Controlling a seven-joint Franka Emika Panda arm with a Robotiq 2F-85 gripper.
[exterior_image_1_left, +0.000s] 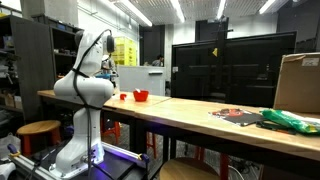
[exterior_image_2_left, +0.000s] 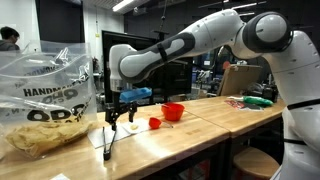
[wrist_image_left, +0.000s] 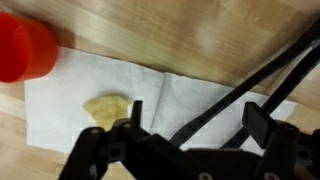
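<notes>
The robot's gripper will next move down and to the right in the wrist view and close its fingers around one arm of the black tongs, which lie there below it.
My gripper (wrist_image_left: 197, 118) is open and hovers low over a white napkin (wrist_image_left: 200, 95) on the wooden table. A small yellow chip (wrist_image_left: 105, 107) lies on the napkin just beside my left finger. Thin black tongs (wrist_image_left: 240, 85) run slanted between my fingers; neither finger is pressed against them. A small red cup (wrist_image_left: 25, 48) stands at the napkin's corner. In an exterior view my gripper (exterior_image_2_left: 120, 110) hangs over the napkin (exterior_image_2_left: 103, 137), with the tongs (exterior_image_2_left: 109, 142) slanting down from it and the red cup (exterior_image_2_left: 155, 123) close by.
A clear bag of chips (exterior_image_2_left: 40, 105) stands beside the napkin. A red bowl (exterior_image_2_left: 173, 111) sits behind the cup and also shows in an exterior view (exterior_image_1_left: 141, 96). Further along the table are a green bag (exterior_image_1_left: 290, 120), a dark packet (exterior_image_1_left: 238, 116) and a cardboard box (exterior_image_1_left: 300, 82).
</notes>
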